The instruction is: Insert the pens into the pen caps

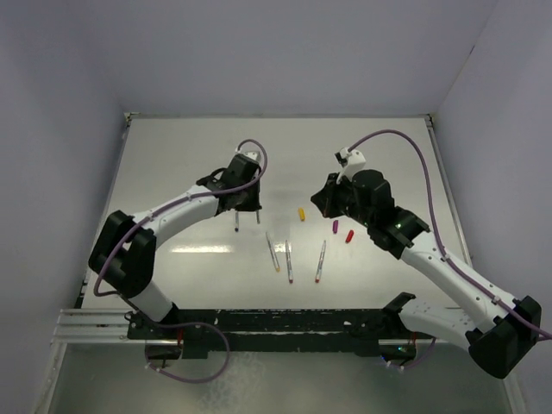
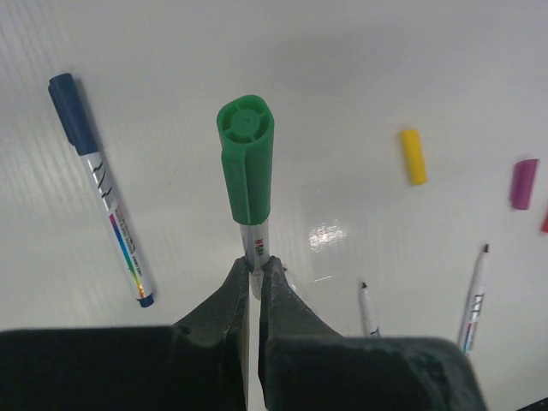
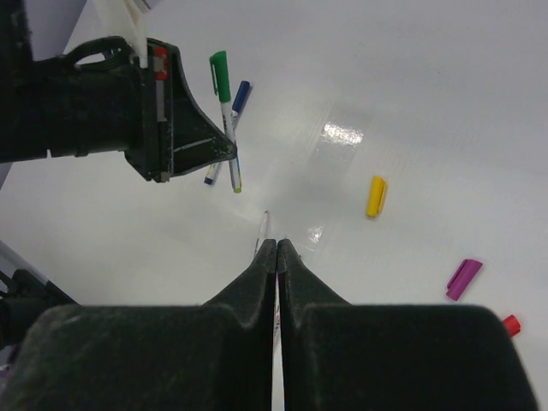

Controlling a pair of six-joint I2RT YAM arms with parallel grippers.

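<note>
My left gripper moves down toward the blue-capped pen next and releases the green-capped pen on the table beside it, since that clear part lies below my fingers.
My left gripper [image 2: 254, 265] is shut on the bare end of a pen with a green cap [image 2: 247, 158] on it; the pen points away from the jaws above the table. It also shows in the top view [image 1: 257, 217] under the left gripper [image 1: 252, 207]. A blue-capped pen [image 2: 103, 188] lies on the table to its left. Three uncapped pens [image 1: 289, 261] lie side by side in the middle. Yellow [image 1: 301, 213], purple [image 1: 335, 226] and red [image 1: 349, 235] caps lie loose. My right gripper [image 3: 277, 244] is shut with nothing seen in it, above the table near the yellow and purple caps.
White table with raised walls at the back and sides. The arm base rail [image 1: 259, 323] runs along the near edge. The left gripper [image 3: 163, 111] with the green-capped pen shows at the upper left of the right wrist view.
</note>
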